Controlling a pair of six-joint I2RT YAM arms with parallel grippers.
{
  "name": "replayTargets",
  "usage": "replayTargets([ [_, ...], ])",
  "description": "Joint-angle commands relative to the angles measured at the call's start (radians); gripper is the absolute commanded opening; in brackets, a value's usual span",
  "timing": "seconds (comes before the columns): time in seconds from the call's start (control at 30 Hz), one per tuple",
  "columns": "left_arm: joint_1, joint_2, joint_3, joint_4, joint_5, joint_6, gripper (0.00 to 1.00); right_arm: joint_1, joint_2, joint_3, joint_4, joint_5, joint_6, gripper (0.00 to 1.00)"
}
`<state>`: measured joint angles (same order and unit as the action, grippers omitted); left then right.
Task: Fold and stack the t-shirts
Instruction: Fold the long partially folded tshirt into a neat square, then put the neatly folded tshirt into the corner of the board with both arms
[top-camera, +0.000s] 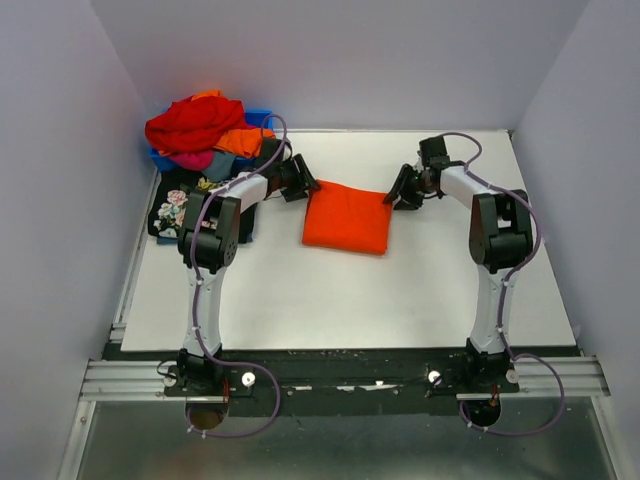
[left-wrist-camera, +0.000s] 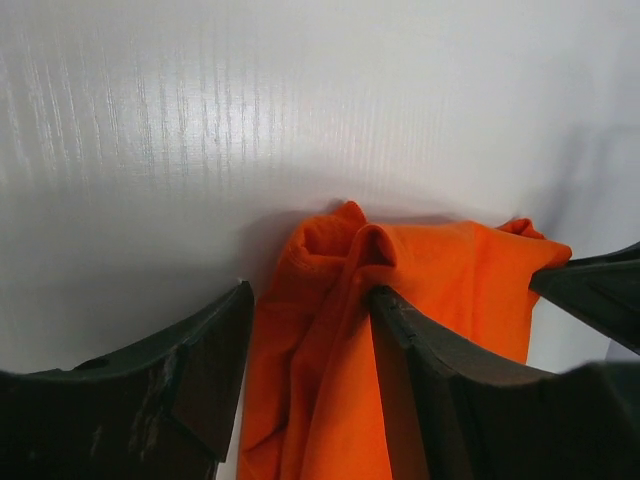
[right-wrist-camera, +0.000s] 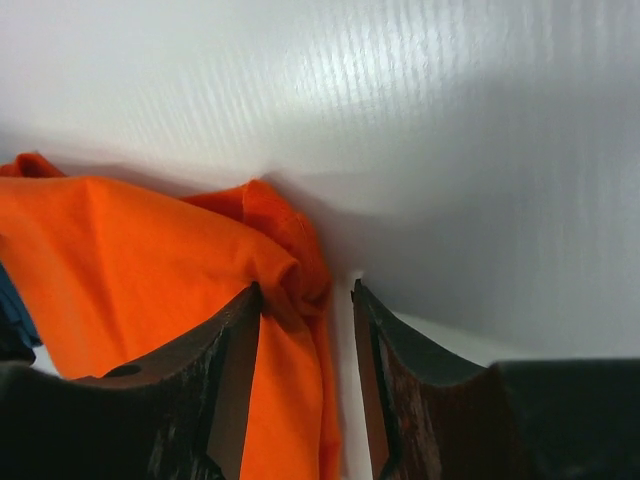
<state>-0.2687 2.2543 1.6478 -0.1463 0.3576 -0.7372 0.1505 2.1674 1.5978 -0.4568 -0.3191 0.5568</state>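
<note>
I will keep my left gripper where it is next and close its fingers on the t-shirt's far corner nearest the bin, because bunched orange cloth is between its fingers.
A bright orange t-shirt (top-camera: 347, 217) lies folded into a rectangle in the middle of the white table (top-camera: 330, 300). My left gripper (top-camera: 303, 186) is at its far left corner. In the left wrist view the jaws (left-wrist-camera: 312, 290) stand apart, with bunched orange cloth (left-wrist-camera: 330, 330) lying between them. My right gripper (top-camera: 402, 190) is at the far right corner. Its jaws (right-wrist-camera: 306, 290) are also apart, straddling the rolled orange edge (right-wrist-camera: 290, 265), and a strip of white table shows beside the right finger. Neither gripper has lifted the cloth.
At the back left, a blue bin (top-camera: 258, 118) holds a heap of red, orange and pink t-shirts (top-camera: 200, 125). A black t-shirt with rose print (top-camera: 178, 207) lies in front of it beside the left arm. White walls close in the table on three sides.
</note>
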Motion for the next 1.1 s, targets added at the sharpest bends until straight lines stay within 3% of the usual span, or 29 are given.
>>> replayTargets([
  [0.0,-0.001,0.039,0.029,0.016,0.03,-0.008,0.65,0.023,0.06,0.054,-0.008,0.034,0.012,0.51],
  [0.13,-0.001,0.06,0.041,0.016,0.044,-0.011,0.62,0.034,0.074,0.068,-0.016,0.046,0.022,0.49],
  [0.43,0.0,0.094,0.041,0.074,0.08,-0.044,0.45,0.066,0.088,0.088,-0.022,0.086,0.025,0.44],
  [0.5,0.0,0.093,0.03,0.106,0.08,-0.051,0.33,0.078,0.088,0.093,-0.028,0.118,0.028,0.4],
  [0.57,0.0,0.08,0.012,0.138,0.067,-0.054,0.17,0.087,0.089,0.099,-0.028,0.135,0.034,0.33],
  [0.67,0.002,0.059,-0.011,0.181,0.055,-0.036,0.02,0.101,0.085,0.109,-0.023,0.175,0.029,0.2],
  [0.8,0.002,0.027,-0.025,0.189,0.049,0.008,0.0,0.104,0.039,0.084,0.013,0.21,0.006,0.03],
  [1.07,0.002,-0.166,-0.177,0.246,-0.02,0.062,0.0,0.109,-0.179,-0.093,0.142,0.245,-0.049,0.01],
])
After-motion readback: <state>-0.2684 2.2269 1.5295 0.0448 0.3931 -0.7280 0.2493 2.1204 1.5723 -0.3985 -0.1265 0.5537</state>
